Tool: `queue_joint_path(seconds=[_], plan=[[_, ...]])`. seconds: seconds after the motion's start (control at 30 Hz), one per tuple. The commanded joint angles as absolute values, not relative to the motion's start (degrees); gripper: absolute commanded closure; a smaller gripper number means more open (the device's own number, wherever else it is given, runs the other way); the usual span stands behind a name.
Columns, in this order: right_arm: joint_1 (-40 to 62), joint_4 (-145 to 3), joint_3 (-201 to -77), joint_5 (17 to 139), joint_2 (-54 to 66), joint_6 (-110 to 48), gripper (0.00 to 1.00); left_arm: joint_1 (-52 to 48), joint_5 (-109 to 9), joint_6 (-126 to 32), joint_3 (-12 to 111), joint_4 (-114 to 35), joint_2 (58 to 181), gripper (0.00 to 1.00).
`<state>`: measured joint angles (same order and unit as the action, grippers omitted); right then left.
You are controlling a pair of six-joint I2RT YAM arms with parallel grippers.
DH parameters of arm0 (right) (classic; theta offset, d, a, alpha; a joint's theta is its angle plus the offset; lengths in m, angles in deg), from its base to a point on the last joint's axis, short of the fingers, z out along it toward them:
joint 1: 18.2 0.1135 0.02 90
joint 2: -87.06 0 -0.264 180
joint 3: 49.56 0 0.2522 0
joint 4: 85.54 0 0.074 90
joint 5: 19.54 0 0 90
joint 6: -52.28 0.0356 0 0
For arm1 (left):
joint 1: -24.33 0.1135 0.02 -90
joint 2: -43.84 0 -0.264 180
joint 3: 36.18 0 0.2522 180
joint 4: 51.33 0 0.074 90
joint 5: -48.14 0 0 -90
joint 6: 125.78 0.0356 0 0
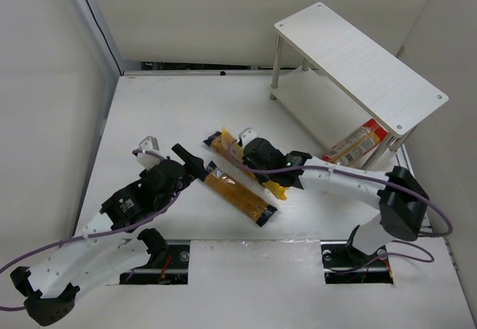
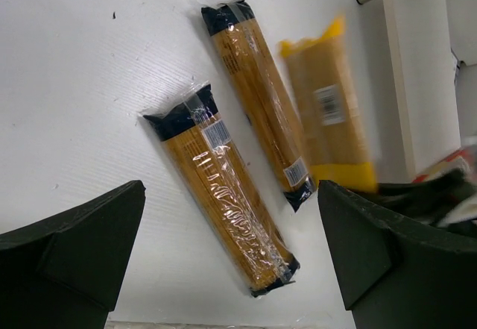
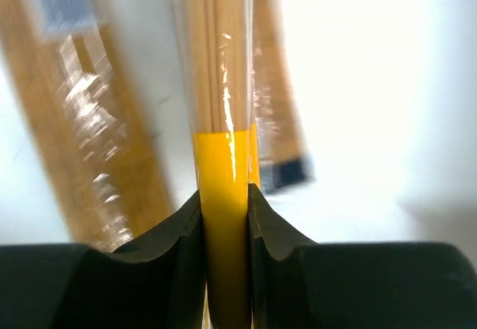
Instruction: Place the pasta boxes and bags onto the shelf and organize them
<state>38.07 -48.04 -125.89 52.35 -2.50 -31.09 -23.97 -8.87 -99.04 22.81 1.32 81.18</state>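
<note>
The part of the shelf's lower level beside the red pack is empty, so the robot's right gripper will next carry the yellow pack (image 3: 222,83) outward onto that part and release it there.
My right gripper (image 3: 225,195) is shut on the yellow end of the plain yellow pasta pack (image 3: 222,83); from above, that gripper (image 1: 282,180) sits at the table's middle, with the pack's yellow end (image 1: 274,189) poking out below it. Two orange-brown packs with black ends lie flat side by side: one (image 1: 237,195) (image 2: 223,187) near my left gripper, the other (image 1: 222,146) (image 2: 261,98) beyond it. My left gripper (image 1: 186,174) (image 2: 231,195) hangs open above the nearer one, touching nothing. A red pack (image 1: 358,142) lies on the lower tier of the shelf (image 1: 358,60).
The shelf stands angled at the back right, one of its thin legs (image 2: 395,83) close to the red pack. White walls enclose the table at the left and back. Two cut-outs (image 1: 160,262) (image 1: 358,262) at the near edge hold the arm bases, with purple cables trailing.
</note>
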Motion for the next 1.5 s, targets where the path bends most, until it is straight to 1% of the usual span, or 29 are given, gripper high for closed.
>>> queue_joint_path(seconds=[0.0, 0.03, 0.1, 0.17, 0.2, 0.23, 0.27, 0.33, 0.4, 0.57, 0.67, 0.83, 0.87, 0.9, 0.93, 0.97, 1.03, 1.13, 1.23, 1.27, 1.33, 1.37, 1.4, 1.43, 1.47], plan=[[37.43, -49.73, -133.27, 30.59, 4.7, -25.95, 1.0, -23.84, -8.46, -98.27, 21.96, 0.58, 80.75, 0.0], [37.43, -48.07, -133.98, 27.77, 5.23, -23.51, 1.0, -23.84, -8.46, -98.27, 21.96, 0.58, 80.75, 0.0], [36.56, -46.48, -134.51, 18.47, 5.23, -21.13, 1.0, -23.84, -8.46, -98.27, 21.96, 0.58, 81.27, 0.0], [35.16, -42.36, -135.13, 11.43, 3.22, -14.64, 1.0, -23.84, -8.46, -98.27, 21.96, 0.58, 81.28, 0.0], [32.97, -40.69, -136.26, 5.66, 2.25, -12.78, 1.0, -23.84, -8.46, -98.27, 21.96, 0.58, 81.28, 0.0], [31.47, -37.97, -139.23, 3.77, -0.28, -10.85, 1.0, -23.84, -8.46, -98.27, 22.49, 0.58, 81.8, 0.0], [29.89, -30.81, -141.17, 2.27, -1.79, -4.74, 1.0, -23.84, -8.46, -98.27, 22.49, 0.58, 81.81, 0.0], [25.06, -25.14, -144.34, -2.12, -4.77, 0.13, 1.0, -23.84, -7.93, -98.27, 22.49, 1.1, 81.81, 0.0], [21.54, -19.15, -149.0, -2.66, -9.26, 4.89, 1.0, -23.84, -7.93, -98.79, 22.49, 1.1, 81.81, 0.0], [12.85, -15.8, -156.12, -3.19, -17.43, 6.74, 1.0, -23.84, -7.41, -99.32, 23.01, 1.71, 81.81, 0.0], [9.06, -15.8, -161.3, -1.18, -22.7, 6.75, 1.0, -23.84, -6.88, -99.32, 23.55, 1.72, 82.33, 0.0], [6.94, -12.99, -172.63, 1.02, -31.22, 8.49, 1.0, -23.84, -6.88, -97.91, 24.07, -0.03, 83.91, 0.0], [6.07, -12.46, -173.96, 1.98, -32.03, 8.51, 0.97, -23.84, -6.88, -97.13, 24.07, -0.04, 83.92, 0.0], [5.27, -12.46, -175.19, 4.52, -32.73, 8.51, 0.87, -23.84, -7.4, -97.12, 24.07, -0.65, 84.53, 0.0], [5.27, -12.46, -176.95, 5.67, -33.35, 8.51, 0.65, -23.84, -7.41, -97.12, 24.07, -0.66, 84.53, 0.0], [5.27, -12.46, -176.96, 6.38, -33.96, 8.51, 0.47, -23.84, -7.41, -96.6, 24.77, -0.66, 85.31, 0.0], [5.87, -12.46, -176.96, 6.39, -33.97, 8.51, 0.16, -23.84, -7.41, -96.6, 25.3, -0.13, 86.55, 0.0], [8.5, -12.98, -175.12, 6.39, -32.66, 6.41, 0.07, -23.84, -7.41, -96.6, 25.3, -0.13, 86.55, 0.0], [12.46, -18.32, -169.42, 9.71, -29.76, -1.92, 0.07, -23.84, -7.93, -96.07, 24.69, -0.66, 86.55, 0.0], [15.87, -20.09, -167.4, 11.12, -28.79, -4.13, 0.07, -23.84, -7.93, -95.37, 24.69, -1.35, 86.55, 0.0], [19.92, -29.29, -159.85, 14.89, -25.02, -14.3, 0.07, -23.84, -9.24, -94.67, 24.08, -2.15, 86.55, 0.0], [24.03, -33.94, -156.61, 20.05, -23.44, -18.96, 0.07, -23.84, -9.25, -94.66, 23.55, -2.67, 86.03, 0.0], [25.81, -39.21, -149.79, 24.36, -20.03, -24.83, 0.04, -23.84, -9.86, -94.66, 23.55, -2.68, 86.03, 0.0], [27.31, -48.92, -146.5, 28.84, -18.17, -34.64, 0.03, -23.84, -10.39, -94.66, 23.02, -2.68, 85.5, 0.0], [28.2, -53.02, -143.51, 40.37, -16.32, -38.3, 0.03, -23.84, -10.39, -94.66, 22.5, -2.68, 84.89, 0.0]])
